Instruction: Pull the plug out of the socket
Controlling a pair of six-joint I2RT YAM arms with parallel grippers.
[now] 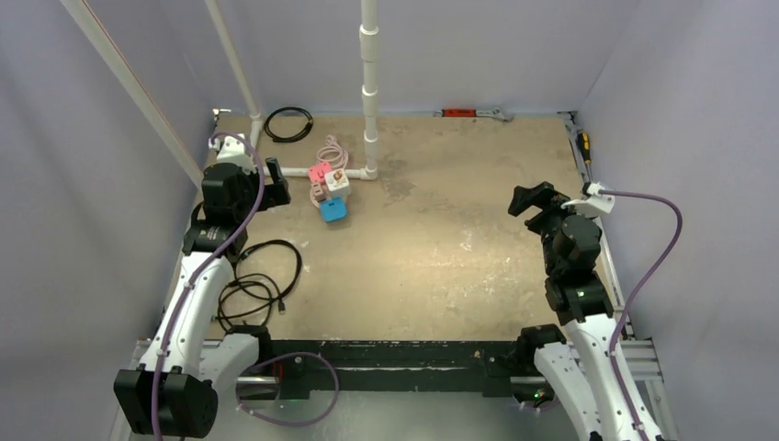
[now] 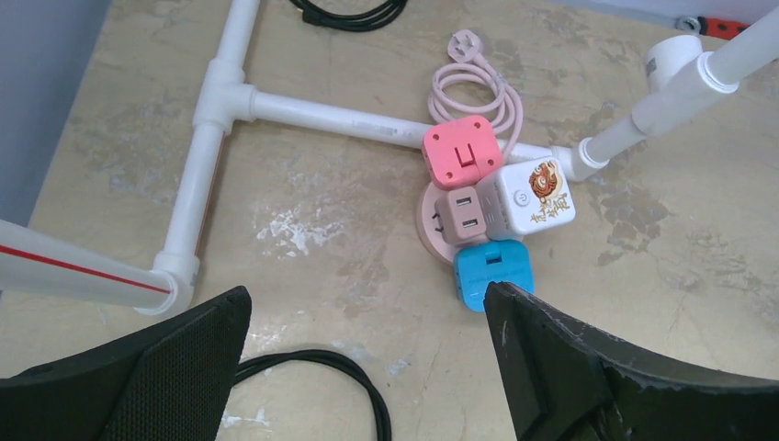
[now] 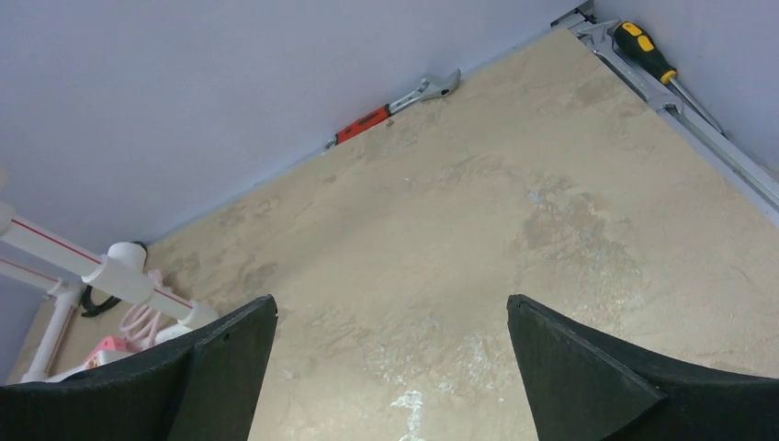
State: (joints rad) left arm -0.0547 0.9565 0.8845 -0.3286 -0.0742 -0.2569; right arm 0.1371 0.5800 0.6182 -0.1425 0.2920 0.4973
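Observation:
I will move my left gripper down and to its right in the top view with narrowed fingers, because the beige adapter [image 1: 318,192] [image 2: 464,213] is there and the white cube is crowding it.
The socket [image 2: 427,223] is a flat round pale-pink disc on the table, mostly covered by the plugs set on it. These are a coral-pink square plug [image 2: 462,152], a beige adapter [image 2: 464,213], a white cube with a picture [image 2: 536,195] and a blue plug [image 2: 493,273]. Its coiled pink cord [image 2: 478,92] lies behind. The cluster [image 1: 328,190] sits toward the back of the table, left of centre. My left gripper [image 2: 366,292] is open and empty, just short of the blue plug; it also shows in the top view [image 1: 276,184]. My right gripper [image 1: 533,197] is open and empty, far to the right.
A white PVC pipe frame [image 2: 220,101] lies behind and left of the cluster, with an upright pipe [image 1: 369,83]. Black cables [image 1: 262,276] lie by the left arm and at the back [image 1: 288,124]. A wrench [image 3: 395,106] and a screwdriver [image 3: 643,46] lie along the far edges.

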